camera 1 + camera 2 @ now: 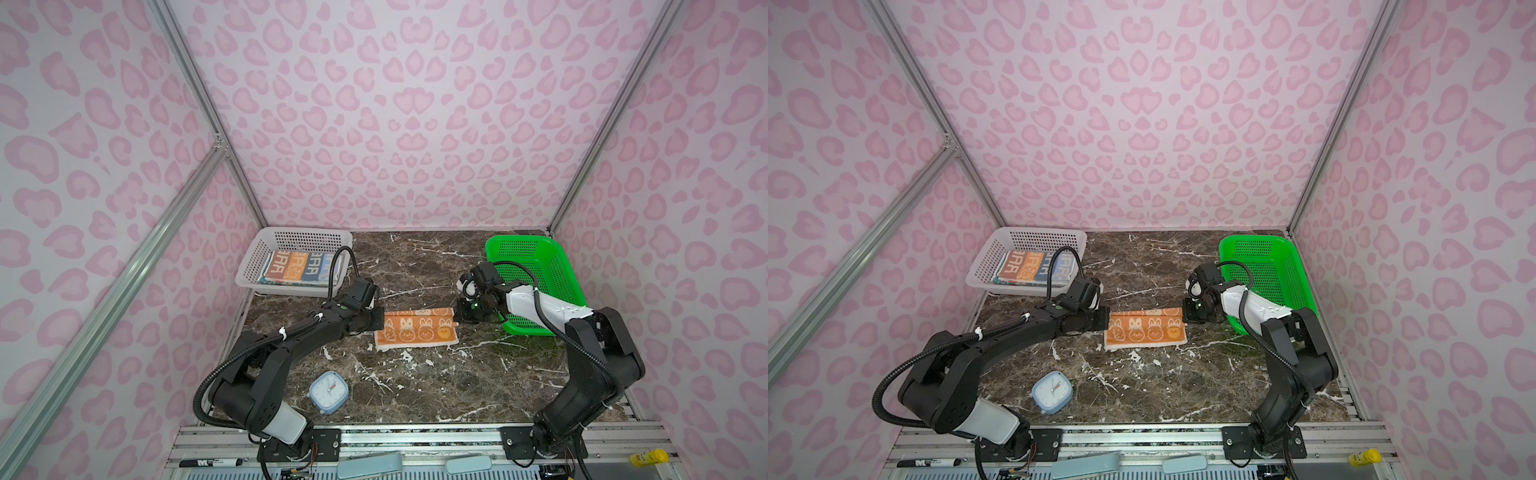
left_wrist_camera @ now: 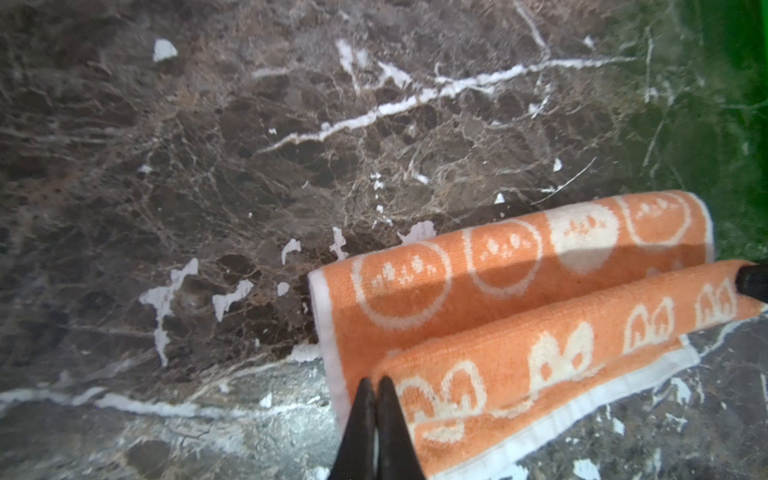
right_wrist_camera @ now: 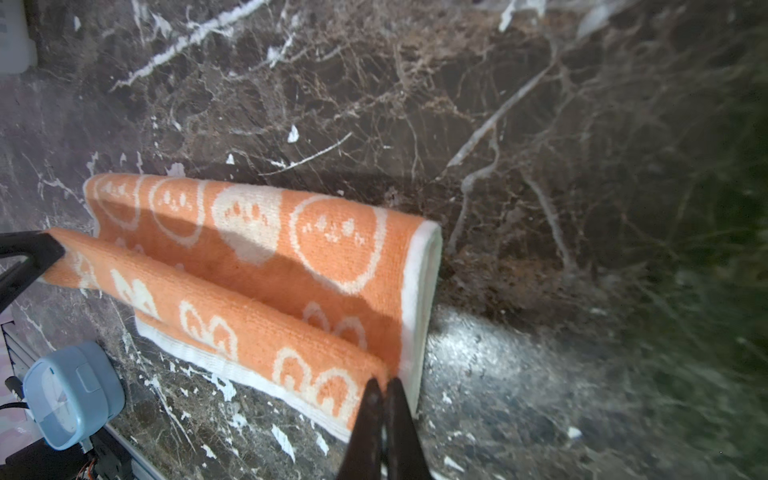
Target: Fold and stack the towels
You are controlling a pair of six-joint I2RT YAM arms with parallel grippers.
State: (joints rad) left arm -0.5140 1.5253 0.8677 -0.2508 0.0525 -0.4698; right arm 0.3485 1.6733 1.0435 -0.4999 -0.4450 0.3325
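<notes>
I need to move my left gripper back and down toward the towel's near white hem point(image 1: 382, 348) point(image 2: 480, 464) next and release the raised edge there. The raised edge is still short of that hem.
An orange towel point(image 1: 415, 330) point(image 1: 1144, 328) with cream bunny prints lies in the middle of the marble table, its far edge flat and a fold nearer the front raised. My left gripper point(image 1: 380, 322) point(image 2: 375, 380) is shut on the raised edge at the towel's left end. At the right end my right gripper point(image 1: 456, 321) point(image 3: 384, 381) is shut on the same edge. Both wrist views show the orange towel point(image 2: 519, 291) point(image 3: 270, 257) stretched between the two grips. A folded towel of blue, orange and cream blocks point(image 1: 291, 266) lies in the white basket point(image 1: 249, 274), a blue edge showing beneath it.
A green basket point(image 1: 552, 266) stands at the back right, behind my right arm, and holds nothing that shows. A pale blue clock point(image 1: 329, 392) point(image 3: 70, 395) stands near the front left. Pink patterned walls close in three sides.
</notes>
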